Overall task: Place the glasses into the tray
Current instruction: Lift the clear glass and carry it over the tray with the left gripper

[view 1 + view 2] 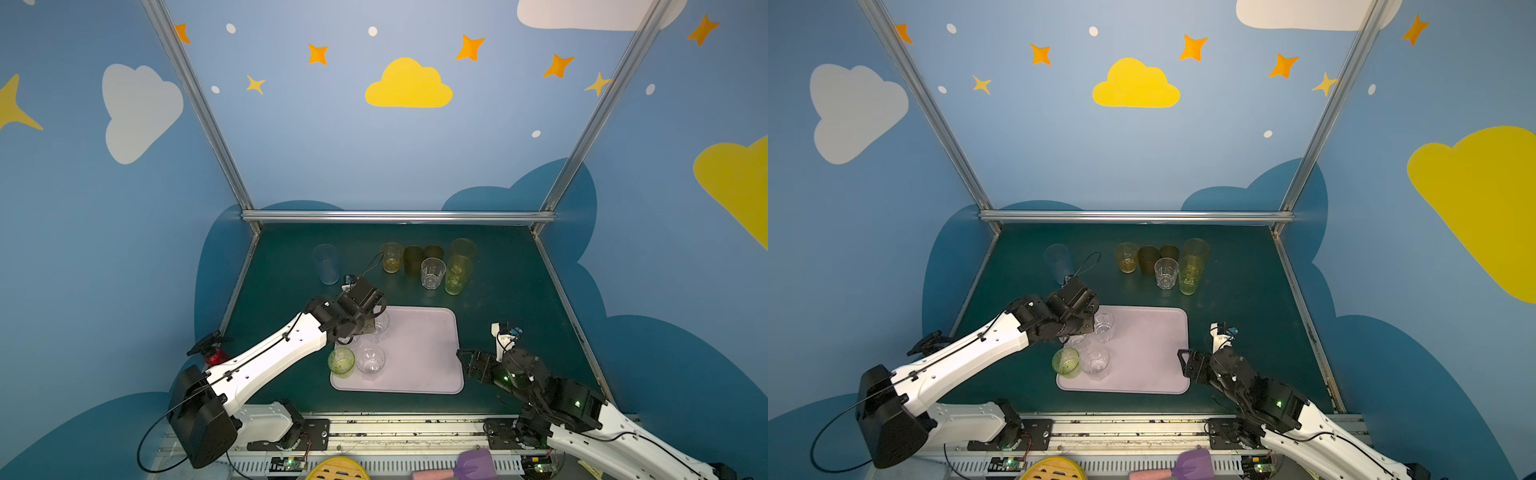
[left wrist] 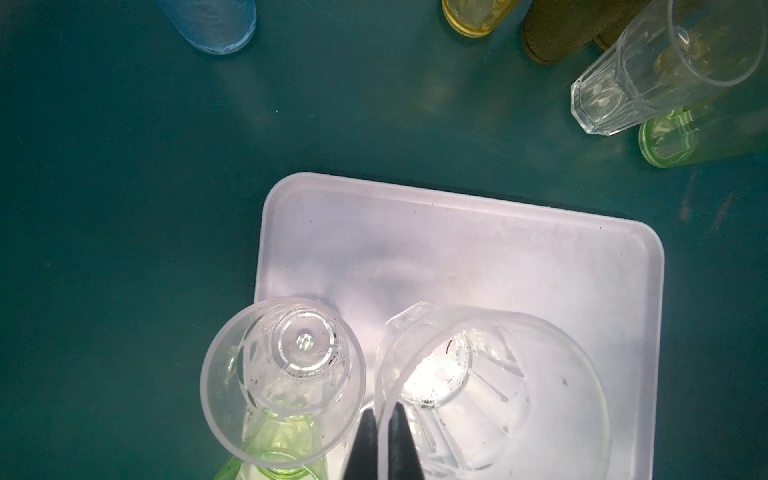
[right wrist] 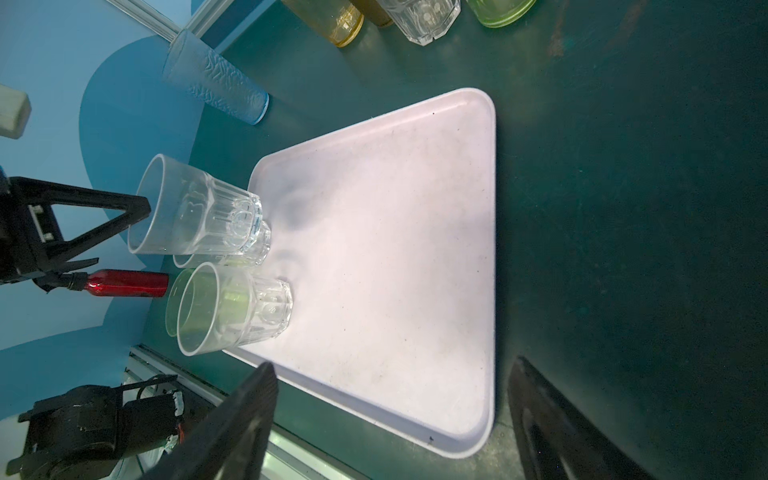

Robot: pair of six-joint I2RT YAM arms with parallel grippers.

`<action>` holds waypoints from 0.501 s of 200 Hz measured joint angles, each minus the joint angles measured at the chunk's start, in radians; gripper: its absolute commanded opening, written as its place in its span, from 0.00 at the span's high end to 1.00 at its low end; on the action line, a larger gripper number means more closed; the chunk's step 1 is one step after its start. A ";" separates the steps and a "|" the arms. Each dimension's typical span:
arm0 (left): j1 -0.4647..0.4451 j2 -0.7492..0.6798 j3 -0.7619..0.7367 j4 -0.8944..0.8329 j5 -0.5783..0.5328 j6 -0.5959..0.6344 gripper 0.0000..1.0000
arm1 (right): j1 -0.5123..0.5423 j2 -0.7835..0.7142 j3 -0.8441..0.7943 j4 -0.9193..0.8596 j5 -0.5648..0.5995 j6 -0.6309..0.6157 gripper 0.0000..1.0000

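Note:
The held glass still hangs higher than the glasses next to it, so the left gripper next needs to move down toward the tray bottom (image 1: 381,336) (image 2: 409,353) beside the standing clear glasses and let go of the glass's rim.
The lilac tray (image 1: 424,357) (image 2: 457,249) (image 3: 395,249) lies mid-table. My left gripper (image 1: 376,322) (image 2: 382,440) is shut on the rim of a clear faceted glass (image 1: 381,328) (image 2: 498,395) (image 3: 195,208) over the tray's far left part, its rim higher than its neighbours. Inside the tray stand a green glass (image 1: 341,360) and two clear ones (image 1: 370,360) (image 2: 286,374). Several glasses stand on the table behind: pale blue (image 1: 326,264), yellow (image 1: 391,257), brown (image 1: 413,259), clear (image 1: 432,273), yellow-green (image 1: 457,276), amber (image 1: 462,248). My right gripper (image 1: 467,361) (image 3: 395,415) is open and empty by the tray's right edge.
A metal rail (image 1: 399,216) and blue walls close off the back and sides of the green table. A red fire extinguisher stands at the table's left edge. A yellow object (image 1: 338,469) and a purple spatula (image 1: 473,463) lie below the front rail.

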 measured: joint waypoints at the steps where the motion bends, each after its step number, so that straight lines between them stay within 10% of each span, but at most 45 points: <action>1: 0.000 0.000 0.000 0.000 0.000 0.000 0.96 | 0.000 0.000 0.000 0.000 0.000 0.000 0.14; 100: -0.015 0.051 -0.036 0.026 0.007 -0.015 0.96 | -0.004 0.019 -0.001 0.004 -0.001 0.006 0.14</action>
